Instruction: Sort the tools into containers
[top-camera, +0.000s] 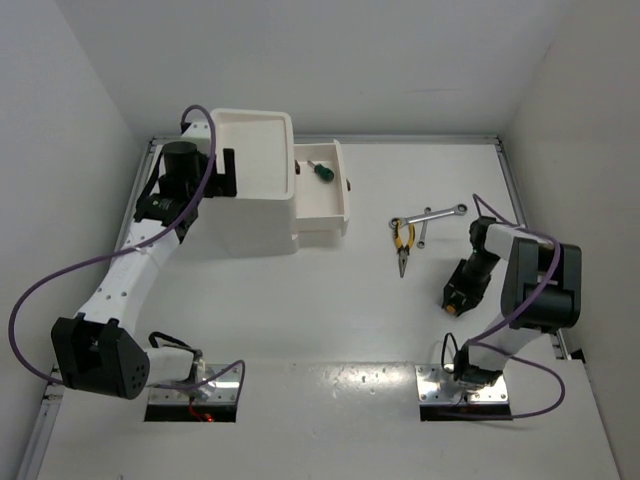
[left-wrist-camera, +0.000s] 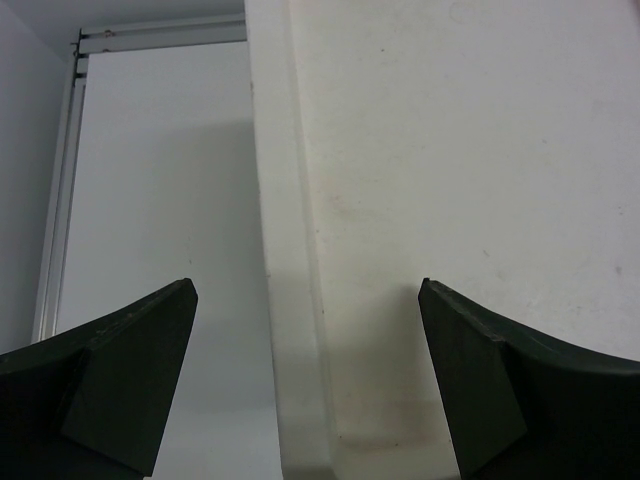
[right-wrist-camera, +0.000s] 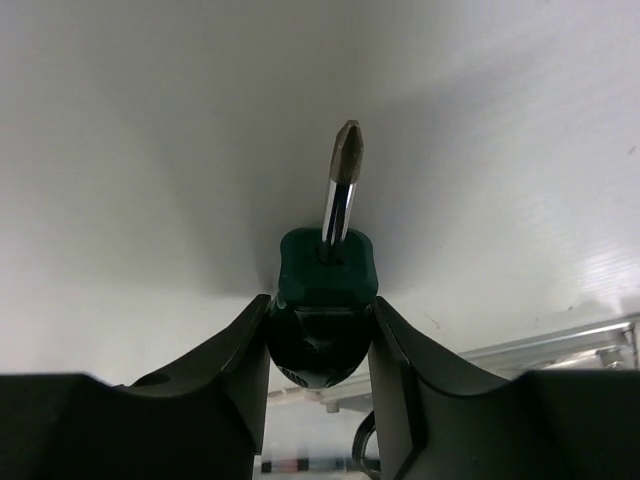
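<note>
The robot's right gripper needs to move outward and across to the left in the top view next, to let go over the smaller white bin (top-camera: 330, 210), which holds another screwdriver.
My right gripper (right-wrist-camera: 320, 312) is shut on a green-handled screwdriver (right-wrist-camera: 322, 265), its metal tip sticking out past the fingers. In the top view this gripper (top-camera: 457, 296) is over the table right of centre, with an orange end (top-camera: 452, 309) showing at its tip. Yellow-handled pliers (top-camera: 403, 240) and two silver wrenches (top-camera: 441, 213) (top-camera: 421, 236) lie just beyond it. A second green screwdriver (top-camera: 322, 171) lies in the open white drawer (top-camera: 330, 210). My left gripper (top-camera: 222, 172) is open and empty, its jaws straddling the left rim of the white drawer unit's top (top-camera: 250, 215), seen close in the left wrist view (left-wrist-camera: 450, 150).
A white drawer unit stands at the back left, with a drawer pulled out to the right. A metal rail (top-camera: 400, 139) runs along the table's back edge and another down the right side (top-camera: 515, 200). White walls close in on both sides.
</note>
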